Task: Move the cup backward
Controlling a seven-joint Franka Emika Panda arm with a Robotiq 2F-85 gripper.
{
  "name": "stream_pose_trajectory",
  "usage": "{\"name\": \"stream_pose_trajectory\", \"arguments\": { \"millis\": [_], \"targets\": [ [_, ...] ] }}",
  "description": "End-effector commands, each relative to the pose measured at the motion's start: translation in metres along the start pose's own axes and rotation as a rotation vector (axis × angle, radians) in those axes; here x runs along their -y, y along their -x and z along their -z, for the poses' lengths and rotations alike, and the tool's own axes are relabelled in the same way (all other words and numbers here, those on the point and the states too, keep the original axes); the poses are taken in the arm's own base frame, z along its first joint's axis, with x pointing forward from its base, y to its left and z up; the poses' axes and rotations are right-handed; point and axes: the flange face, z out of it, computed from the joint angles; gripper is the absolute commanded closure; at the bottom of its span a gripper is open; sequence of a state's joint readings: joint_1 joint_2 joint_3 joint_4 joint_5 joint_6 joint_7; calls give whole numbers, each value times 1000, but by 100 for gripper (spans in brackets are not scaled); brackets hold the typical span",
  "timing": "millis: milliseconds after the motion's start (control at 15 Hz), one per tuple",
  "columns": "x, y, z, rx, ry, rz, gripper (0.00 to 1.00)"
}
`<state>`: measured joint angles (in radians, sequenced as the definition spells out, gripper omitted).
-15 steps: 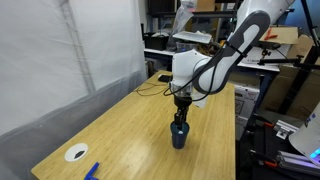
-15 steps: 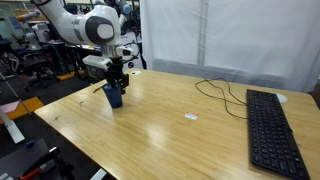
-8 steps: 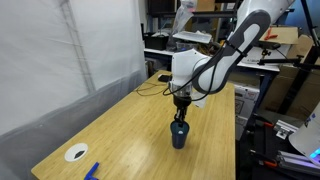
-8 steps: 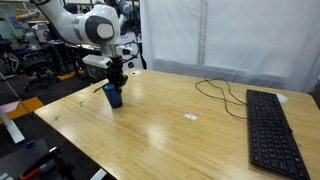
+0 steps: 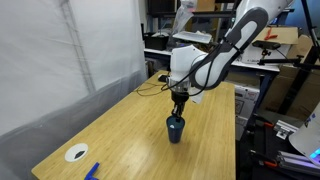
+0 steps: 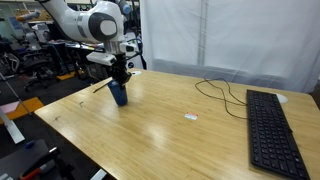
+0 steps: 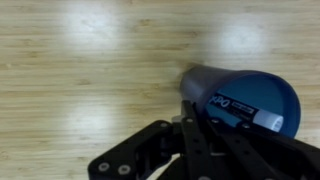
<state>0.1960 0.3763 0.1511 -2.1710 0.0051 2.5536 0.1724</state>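
Note:
Next, the gripper rises, carries the cup [image 5: 175, 131] toward the dark cable and lowers it to release, since the open tabletop lies between gripper and cable.
The cup [image 5: 175, 131] is small and dark blue. It is well in from the table's edges in both exterior views [image 6: 118, 94]. My gripper [image 5: 177, 117] comes straight down onto its rim and is shut on it [image 6: 120, 80]. In the wrist view the cup [image 7: 245, 92] fills the right side, with the black fingers [image 7: 195, 135] clamped on its near rim. A marker with a white-printed black label [image 7: 240, 108] lies at the cup's mouth. The cup's base is hidden from the wrist camera.
A black keyboard [image 6: 272, 130] lies at the far end of the wooden table [image 6: 170, 130], with a dark cable [image 6: 222, 92] beside it. A small white scrap [image 6: 190, 117] lies mid-table. A white disc [image 5: 77, 153] and a blue object [image 5: 92, 170] sit near one corner.
The jaws have closed on the cup's rim. Cup and gripper have shifted a little together across the table since the earlier frames.

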Motion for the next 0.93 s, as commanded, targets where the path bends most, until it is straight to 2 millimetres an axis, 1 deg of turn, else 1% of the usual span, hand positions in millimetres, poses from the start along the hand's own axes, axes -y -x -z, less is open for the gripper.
{"name": "stream_pose_trajectory", "arguments": {
  "millis": [0, 267, 333, 467, 667, 800, 867],
  "targets": [
    [-30, -16, 29, -25, 14, -38, 99],
    [-82, -43, 63, -72, 31, -115, 99],
    [-92, -52, 70, -75, 26, -131, 99],
    [-102, -70, 79, -78, 21, -133, 99],
    [-108, -89, 81, -76, 11, -137, 99],
    [-113, -97, 70, -57, 7, -151, 99],
    [-118, -99, 60, -41, 2, -159, 99]
  ]
}}
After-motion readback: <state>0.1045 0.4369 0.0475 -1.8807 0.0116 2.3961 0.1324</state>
